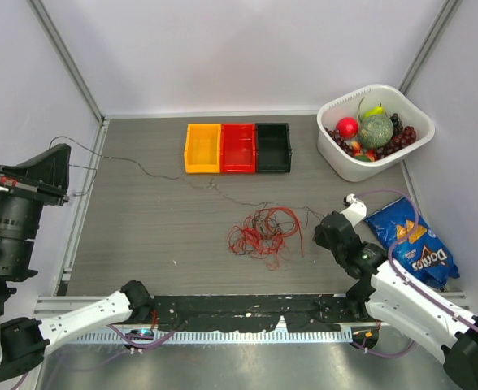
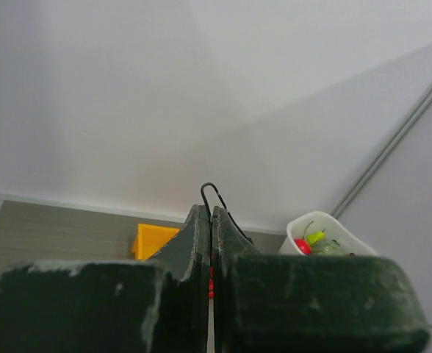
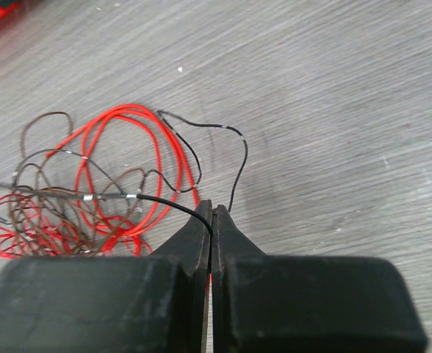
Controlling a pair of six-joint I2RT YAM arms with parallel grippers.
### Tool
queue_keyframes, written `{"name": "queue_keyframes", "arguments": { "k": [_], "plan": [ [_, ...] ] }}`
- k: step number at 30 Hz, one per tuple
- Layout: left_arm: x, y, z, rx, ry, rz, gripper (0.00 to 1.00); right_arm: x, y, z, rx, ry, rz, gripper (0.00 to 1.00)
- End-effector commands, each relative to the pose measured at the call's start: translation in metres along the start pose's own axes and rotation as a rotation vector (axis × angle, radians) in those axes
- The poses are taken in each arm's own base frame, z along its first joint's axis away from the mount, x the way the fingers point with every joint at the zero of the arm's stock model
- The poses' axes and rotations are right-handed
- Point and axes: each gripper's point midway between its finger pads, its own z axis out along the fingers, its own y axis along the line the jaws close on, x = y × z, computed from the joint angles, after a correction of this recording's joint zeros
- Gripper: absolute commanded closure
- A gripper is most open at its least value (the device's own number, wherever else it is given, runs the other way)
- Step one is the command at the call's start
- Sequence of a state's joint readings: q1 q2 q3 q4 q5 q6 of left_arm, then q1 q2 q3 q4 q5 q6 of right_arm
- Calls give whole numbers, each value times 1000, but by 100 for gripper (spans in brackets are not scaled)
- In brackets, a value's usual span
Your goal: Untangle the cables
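I should next pull my right gripper from the tangle toward the chip bag and let go of the cable, as clear table lies to its right in the right wrist view.
A tangle of thin red and dark brown cables (image 1: 263, 231) lies on the grey table in front of the bins. It also shows in the right wrist view (image 3: 91, 198). One long black cable (image 1: 154, 172) runs from the tangle across the table to the far left. My left gripper (image 1: 58, 156) is raised by the left wall and is shut on that cable. A small loop of it (image 2: 212, 193) sticks out above the closed left gripper tips (image 2: 210, 211). My right gripper (image 1: 320, 231) is low at the tangle's right edge. Its tips (image 3: 211, 215) are shut on a black cable (image 3: 172, 202).
Orange (image 1: 202, 148), red (image 1: 239, 148) and black (image 1: 273, 147) bins stand in a row at the back. A white basket of fruit (image 1: 339, 164) sits at the back right. A blue chip bag (image 1: 414, 244) lies right of my right arm. Walls close in on both sides.
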State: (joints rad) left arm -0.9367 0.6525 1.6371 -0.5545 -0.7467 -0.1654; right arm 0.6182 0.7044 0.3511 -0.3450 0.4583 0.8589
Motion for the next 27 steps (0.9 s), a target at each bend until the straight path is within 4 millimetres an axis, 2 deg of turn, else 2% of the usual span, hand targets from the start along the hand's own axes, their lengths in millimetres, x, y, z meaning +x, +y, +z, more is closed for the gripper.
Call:
{"name": "queue_keyframes", "arguments": {
  "k": [1,6,10,14,18,20,23,27],
  "plan": [
    [-1,19,3,-112,-2,81,100,-18,-10,-3,66,-43,-5,99],
    [-13,53,-4,-282,-37,168,100,-20,-16,-1,78,-35,25,99],
    [-16,66,-8,-353,-37,230,100,-23,-18,0,86,-47,35,99],
    [-4,78,-7,-470,18,359,100,-26,-22,0,94,-52,59,99],
    [16,85,-3,-567,82,526,100,-29,-25,0,104,-57,65,99],
    [13,91,-5,-654,77,577,100,-31,-28,-1,115,-63,84,99],
    [9,96,-10,-678,64,602,100,-34,-30,-2,112,-69,121,99],
    [-1,105,-21,-672,27,538,100,-38,-33,-3,117,-81,150,99]
  ]
}}
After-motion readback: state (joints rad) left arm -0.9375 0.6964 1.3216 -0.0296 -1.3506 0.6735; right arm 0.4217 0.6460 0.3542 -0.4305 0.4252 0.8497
